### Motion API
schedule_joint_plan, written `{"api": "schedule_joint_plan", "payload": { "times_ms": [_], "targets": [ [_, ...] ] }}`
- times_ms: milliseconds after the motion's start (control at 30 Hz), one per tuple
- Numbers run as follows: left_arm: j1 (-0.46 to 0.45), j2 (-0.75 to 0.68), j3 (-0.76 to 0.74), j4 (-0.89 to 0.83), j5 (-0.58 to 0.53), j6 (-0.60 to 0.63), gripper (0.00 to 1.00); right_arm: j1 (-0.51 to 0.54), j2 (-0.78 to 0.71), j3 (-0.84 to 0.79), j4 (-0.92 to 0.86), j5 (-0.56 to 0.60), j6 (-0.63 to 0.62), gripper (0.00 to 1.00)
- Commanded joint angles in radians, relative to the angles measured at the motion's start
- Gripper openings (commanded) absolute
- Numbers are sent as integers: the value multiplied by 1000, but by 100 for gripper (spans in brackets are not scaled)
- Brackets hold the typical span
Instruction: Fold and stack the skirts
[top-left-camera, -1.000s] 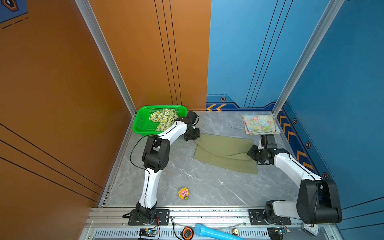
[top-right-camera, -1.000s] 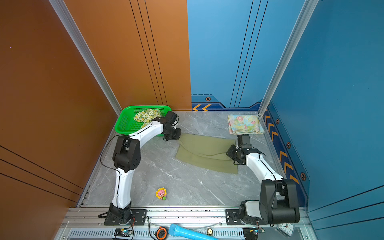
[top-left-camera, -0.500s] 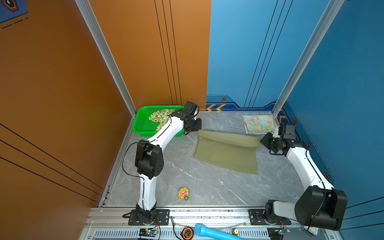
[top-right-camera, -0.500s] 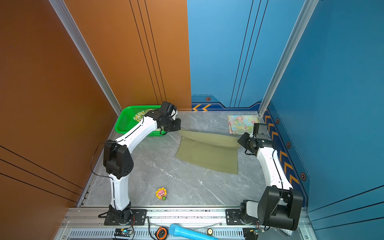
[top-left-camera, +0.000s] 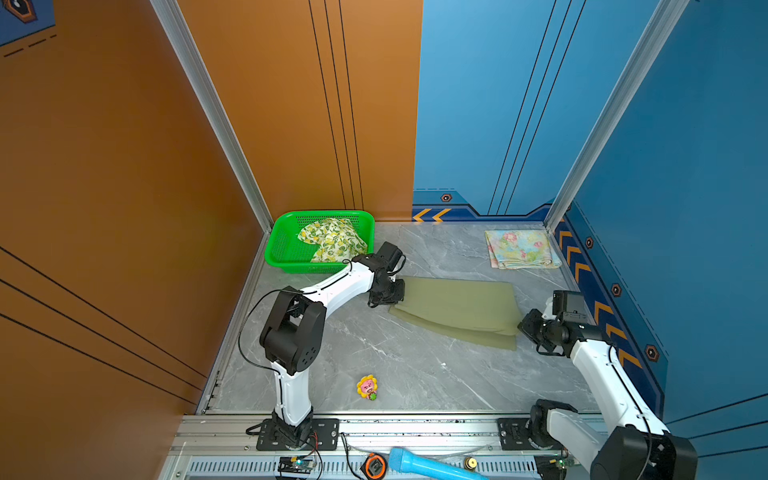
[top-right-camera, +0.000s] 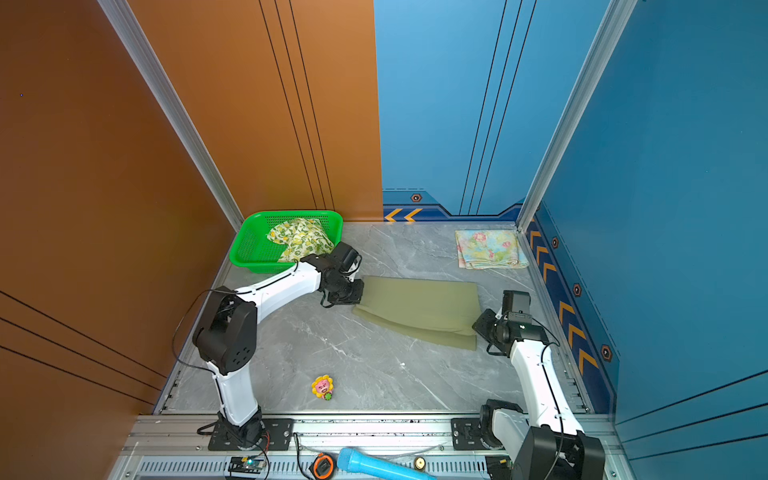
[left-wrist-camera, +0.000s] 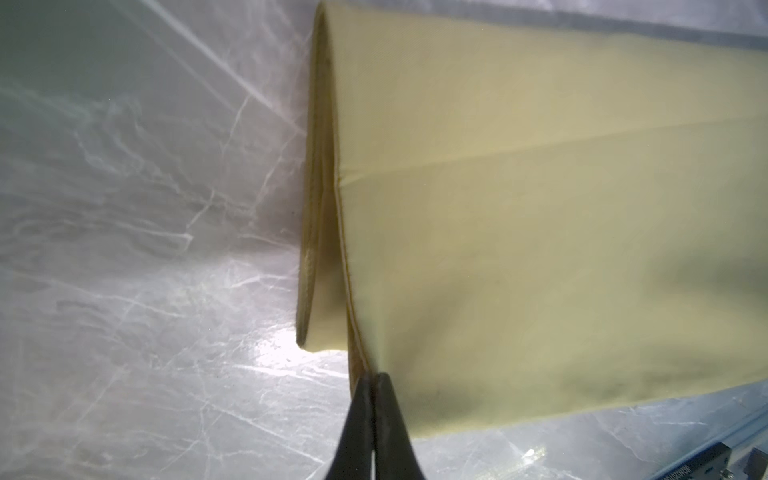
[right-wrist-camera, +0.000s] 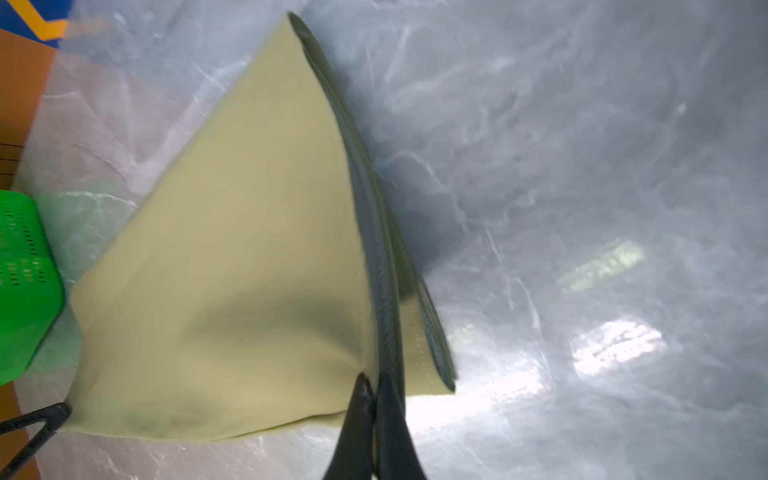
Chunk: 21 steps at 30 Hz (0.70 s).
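Observation:
My left gripper should go down next, put the green skirt's held edge by the skirt's lower layer's near corner (top-left-camera: 397, 313) (left-wrist-camera: 314, 339) and let go, since that corner is below it.
The olive green skirt (top-left-camera: 457, 309) (top-right-camera: 419, 307) lies doubled over mid-table, its upper layer held at both ends. My left gripper (top-left-camera: 400, 291) (top-right-camera: 360, 293) (left-wrist-camera: 372, 376) is shut on that skirt's left edge (left-wrist-camera: 519, 249). At the opposite end my right gripper (top-left-camera: 521, 326) (top-right-camera: 477, 324) (right-wrist-camera: 374, 376) is shut on the right edge (right-wrist-camera: 249, 270). The pastel floral skirt (top-left-camera: 519, 249) (top-right-camera: 488, 249) lies folded at the back right. The lemon-print skirt (top-left-camera: 332, 239) (top-right-camera: 301, 239) sits crumpled in the green basket (top-left-camera: 278, 249) (top-right-camera: 245, 249) (right-wrist-camera: 20, 270).
A small flower toy (top-left-camera: 367, 387) (top-right-camera: 323, 386) lies near the front edge. On the front rail rest a blue cylinder (top-left-camera: 432, 467) and an orange tape measure (top-left-camera: 375, 465). Walls close in the left, back and right sides.
Both grippers have come forward and down from the back, carrying the olive skirt's held edge over its front part, so the cloth now lies doubled.

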Motion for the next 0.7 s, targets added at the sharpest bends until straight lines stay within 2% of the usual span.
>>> {"api": "schedule_joint_plan", "payload": {
  "times_ms": [0, 133, 200, 267, 333, 367, 567, 667],
  "targets": [
    [-6, 10, -38, 47, -28, -11, 0, 11, -29, -65, 15, 42, 36, 1],
    [-3, 42, -51, 55, -34, -5, 0, 24, 11, -98, 42, 58, 27, 11],
    [-4, 55, -48, 53, -35, -3, 0, 27, 38, -98, 48, 60, 17, 25],
    [-2, 58, -47, 54, -36, -3, 12, 27, 53, -84, 43, 64, 17, 44],
    [5, 53, -43, 53, -35, 1, 32, 33, 52, -65, 38, 64, 22, 55],
    [10, 48, -40, 53, -35, 1, 36, 38, 47, -54, 36, 67, 25, 59],
    [33, 11, -8, 52, -27, 4, 48, 65, 61, 36, 1, 100, 19, 69],
    [37, 9, 10, 46, -5, 3, 50, 68, 84, 64, -1, 115, 10, 71]
  ]
}}
